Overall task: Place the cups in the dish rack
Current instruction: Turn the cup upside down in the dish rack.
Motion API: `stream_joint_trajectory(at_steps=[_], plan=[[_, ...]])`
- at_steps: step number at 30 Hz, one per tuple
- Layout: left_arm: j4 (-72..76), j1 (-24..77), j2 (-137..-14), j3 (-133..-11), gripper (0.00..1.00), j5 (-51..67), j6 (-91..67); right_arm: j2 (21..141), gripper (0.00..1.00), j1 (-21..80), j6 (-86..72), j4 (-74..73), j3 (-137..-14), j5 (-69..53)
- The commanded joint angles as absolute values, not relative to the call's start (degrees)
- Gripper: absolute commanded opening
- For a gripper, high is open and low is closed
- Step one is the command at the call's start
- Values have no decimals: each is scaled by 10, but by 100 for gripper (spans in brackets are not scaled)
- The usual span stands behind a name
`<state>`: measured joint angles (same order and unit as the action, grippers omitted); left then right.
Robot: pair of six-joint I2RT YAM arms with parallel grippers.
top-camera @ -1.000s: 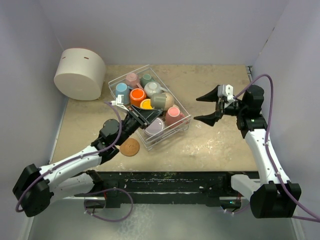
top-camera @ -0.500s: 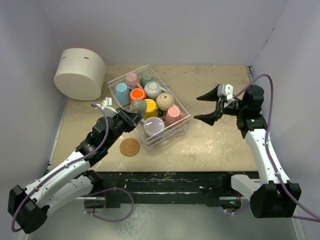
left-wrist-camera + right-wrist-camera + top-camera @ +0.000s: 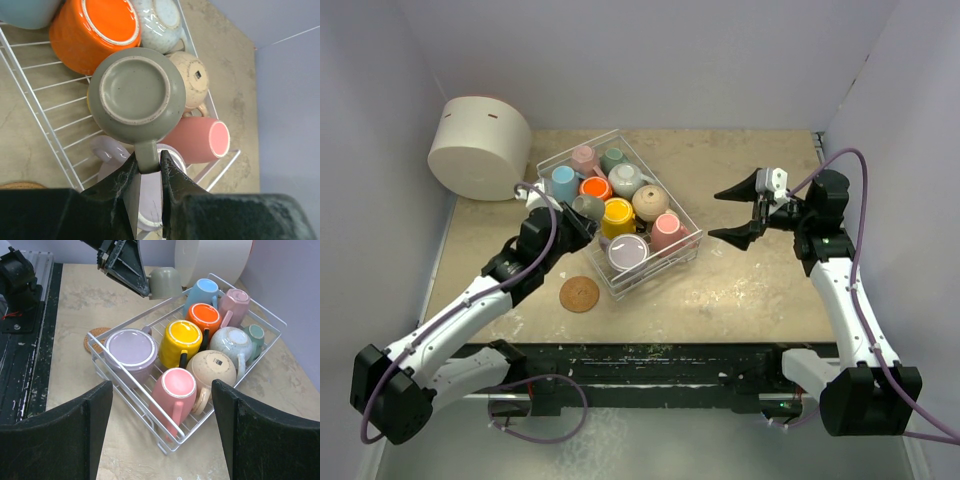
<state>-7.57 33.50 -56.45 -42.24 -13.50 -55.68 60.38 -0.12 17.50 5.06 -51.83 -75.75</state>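
Note:
The empty wires beside the orange [image 3: 595, 188] and yellow mugs are below my left gripper, so it must next go down into the free gap and release the olive-grey mug.
The white wire dish rack [image 3: 688, 246] sits mid-table with several mugs upside down in it: light blue [image 3: 563, 181], orange [image 3: 595, 188], yellow [image 3: 618, 214], lilac [image 3: 628, 252], pink [image 3: 666, 230], beige [image 3: 650, 201], speckled white [image 3: 625, 178] and teal [image 3: 613, 158]. My left gripper [image 3: 148, 167] is shut on the handle of the small olive-grey mug [image 3: 136, 95]. It holds the mug base-up above the rack's left side, over the yellow mug's edge. My right gripper [image 3: 740, 212] is open and empty, hanging right of the rack.
A large white cylindrical container [image 3: 480, 145] stands at the back left. A round cork coaster [image 3: 580, 293] lies on the table just in front of the rack's near-left corner. Walls close in the left, right and back sides.
My left arm has carried the olive-grey mug leftward from over the rack's middle to its left side. The right arm has not moved.

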Motion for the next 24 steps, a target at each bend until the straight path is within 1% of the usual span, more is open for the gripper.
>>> stream_joint_trajectory(at_steps=[1,9,24], plan=[[-76,325,-588,-474,0,-160,-518,603,81,-5,173,69,-530,-754],[-115,322,-628,-499,0,-197,-497,604,81,-6,173,70,-530,-753],[-135,320,-729,-538,0,-241,-451,603,82,-6,173,69,-530,-751]])
